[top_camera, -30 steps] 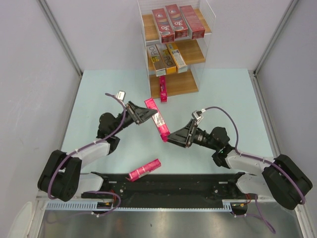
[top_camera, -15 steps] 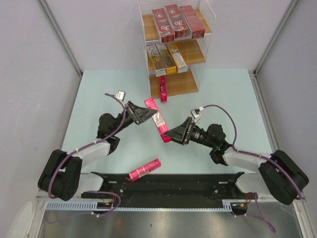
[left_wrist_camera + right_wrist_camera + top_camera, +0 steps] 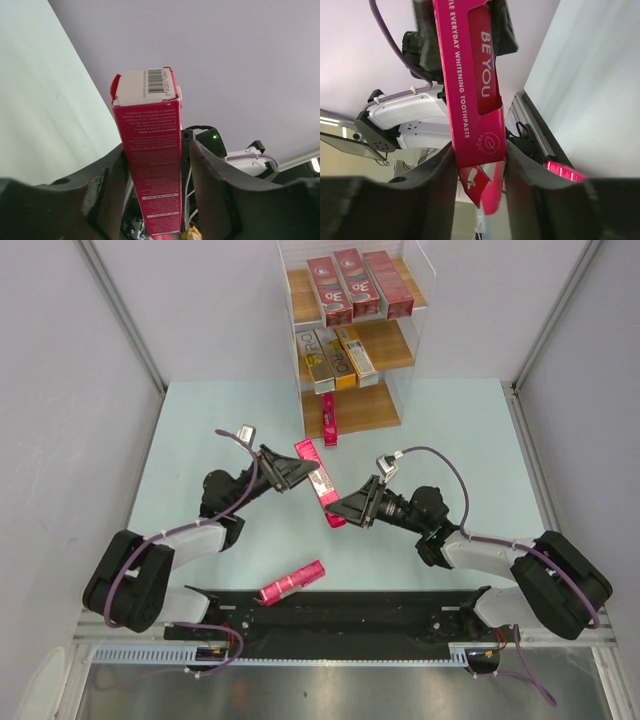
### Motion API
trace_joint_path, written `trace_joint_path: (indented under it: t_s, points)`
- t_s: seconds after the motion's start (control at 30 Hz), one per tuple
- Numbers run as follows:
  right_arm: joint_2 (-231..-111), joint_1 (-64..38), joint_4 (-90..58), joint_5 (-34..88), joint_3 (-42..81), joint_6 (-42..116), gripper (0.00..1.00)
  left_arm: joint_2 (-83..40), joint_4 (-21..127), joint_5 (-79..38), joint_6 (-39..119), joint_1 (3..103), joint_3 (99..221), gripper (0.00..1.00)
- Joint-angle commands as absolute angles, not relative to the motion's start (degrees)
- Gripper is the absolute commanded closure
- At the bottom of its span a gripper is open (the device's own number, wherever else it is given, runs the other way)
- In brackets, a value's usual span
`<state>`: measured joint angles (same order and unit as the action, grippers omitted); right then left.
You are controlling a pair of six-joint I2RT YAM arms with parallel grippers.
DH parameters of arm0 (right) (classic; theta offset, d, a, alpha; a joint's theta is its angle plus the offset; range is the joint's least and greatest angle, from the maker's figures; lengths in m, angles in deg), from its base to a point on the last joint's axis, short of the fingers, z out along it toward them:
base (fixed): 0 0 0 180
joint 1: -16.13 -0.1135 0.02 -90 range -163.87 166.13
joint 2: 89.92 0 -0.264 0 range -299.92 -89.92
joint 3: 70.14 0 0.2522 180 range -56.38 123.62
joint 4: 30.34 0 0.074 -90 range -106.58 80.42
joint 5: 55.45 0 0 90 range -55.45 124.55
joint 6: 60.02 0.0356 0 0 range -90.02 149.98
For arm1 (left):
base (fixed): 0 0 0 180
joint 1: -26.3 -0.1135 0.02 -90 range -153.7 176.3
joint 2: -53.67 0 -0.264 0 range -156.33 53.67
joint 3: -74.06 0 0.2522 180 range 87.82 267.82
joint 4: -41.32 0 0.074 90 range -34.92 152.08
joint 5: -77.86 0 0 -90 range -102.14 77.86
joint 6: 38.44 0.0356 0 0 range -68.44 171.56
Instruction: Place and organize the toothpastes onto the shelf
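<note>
The free spot on the shelf's bottom board, beside the pink carton, lies outward of my right gripper. I will move the gripper outward and release the carton there.
A bright pink toothpaste carton [image 3: 320, 485] hangs slanted above the table between my two grippers. My right gripper [image 3: 343, 510] is shut on its lower end, and both pads press the carton [image 3: 470, 85] in the right wrist view [image 3: 479, 155]. My left gripper [image 3: 303, 471] stands open around the upper part. In the left wrist view [image 3: 156, 155] a gap shows between the carton [image 3: 150, 145] and the right finger [image 3: 205, 170]. The shelf [image 3: 368, 412] at the back holds dark red cartons [image 3: 345, 285] on top, gold and silver ones [image 3: 338, 358] in the middle, and one pink carton [image 3: 328, 418] at the bottom.
Another pink carton [image 3: 292, 582] lies on the table near the front rail, between the arm bases; it also shows in the right wrist view [image 3: 565, 171]. Grey walls close in the table on both sides.
My right gripper has moved left to the carton's lower end and shut on it. My left gripper's jaws have parted from the carton. The carton has barely moved.
</note>
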<state>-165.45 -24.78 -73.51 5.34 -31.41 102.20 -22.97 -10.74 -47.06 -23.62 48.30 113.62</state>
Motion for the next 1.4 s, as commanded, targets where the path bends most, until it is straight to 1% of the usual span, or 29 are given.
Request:
trace_joint_path:
  t_s: [0.0,0.03,0.1,0.13,0.17,0.23,0.37,0.4,0.43,0.47,0.5,0.57,0.6,0.7,0.77,0.8,0.97,1.13,1.33,1.37]
  points:
    - [-163.1,-24.0,-75.5,5.7,-29.5,101.5,0.63,-23.1,-16.3,-48.6,-23.6,48.5,113.7,0.35]
    - [-162.7,-23.8,-74.6,5.8,-29.4,101.3,0.65,-22.8,-15.8,-49.0,-23.3,48.6,113.8,0.25]
    - [-161.4,-22.8,-73.5,5.8,-29.4,100.7,0.69,-21.7,-14.7,-48.8,-22.0,48.6,113.7,0.17]
    - [-161.0,-22.5,-73.0,5.7,-29.5,100.6,0.71,-21.1,-12.8,-48.5,-21.3,48.6,113.7,0.1]
    - [-160.4,-22.2,-72.0,5.8,-29.5,100.4,0.73,-19.9,-11.4,-48.4,-19.8,48.6,113.9,0.07]
    - [-158.9,-21.0,-69.9,5.6,-29.4,99.6,0.74,-18.3,-5.8,-47.9,-17.8,48.6,114.1,0.0]
    - [-155.8,-18.5,-66.0,5.5,-29.5,98.2,0.76,-12.4,9.5,-44.2,-8.2,48.6,116.5,0.0]
    - [-155.1,-18.0,-65.1,5.3,-29.5,97.8,0.76,-11.4,17.2,-42.9,-6.1,48.8,117.3,0.0]
    - [-154.4,-17.3,-63.1,5.2,-29.4,97.0,0.76,-10.3,21.4,-41.3,-4.1,48.9,118.0,0.0]
    - [-153.2,-15.8,-61.9,5.0,-29.5,96.7,0.76,-8.0,25.5,-37.7,0.2,49.0,119.6,0.0]
    - [-152.7,-15.2,-60.6,4.6,-29.4,96.2,0.76,-7.0,33.7,-35.1,2.5,49.5,120.5,0.0]
    - [-151.7,-13.0,-57.2,3.9,-29.4,94.8,0.77,-4.3,41.5,-30.2,8.1,50.0,123.5,0.0]
    - [-151.5,-12.4,-56.1,3.3,-29.4,94.2,0.77,-3.6,47.6,-25.0,9.5,50.6,124.4,0.0]
    - [-151.6,-10.0,-53.2,1.9,-29.5,92.6,0.77,-1.2,56.8,-16.1,13.1,51.4,126.8,0.0]
    - [-152.1,-8.8,-52.9,0.6,-29.3,91.9,0.77,0.4,59.5,-12.5,14.3,51.8,127.5,0.0]
    - [-153.3,-7.5,-52.8,0.4,-29.3,91.8,0.77,0.9,61.7,-8.9,14.6,52.2,127.6,0.0]
    - [-158.1,-4.8,-51.4,-1.4,-26.3,88.9,0.77,3.7,66.7,-1.4,16.7,53.3,128.5,0.0]
    - [-167.5,-3.9,-53.9,-1.0,-22.4,87.6,0.78,4.9,67.0,-0.6,17.8,53.3,127.9,0.0]
    - [-180.4,-2.5,-57.5,-1.5,-12.7,87.9,0.79,4.3,65.6,-2.0,18.7,53.5,127.1,0.0]
    - [-184.1,-2.0,-58.1,-2.2,-11.0,88.8,0.79,4.2,65.5,-2.3,18.8,53.4,127.0,0.0]
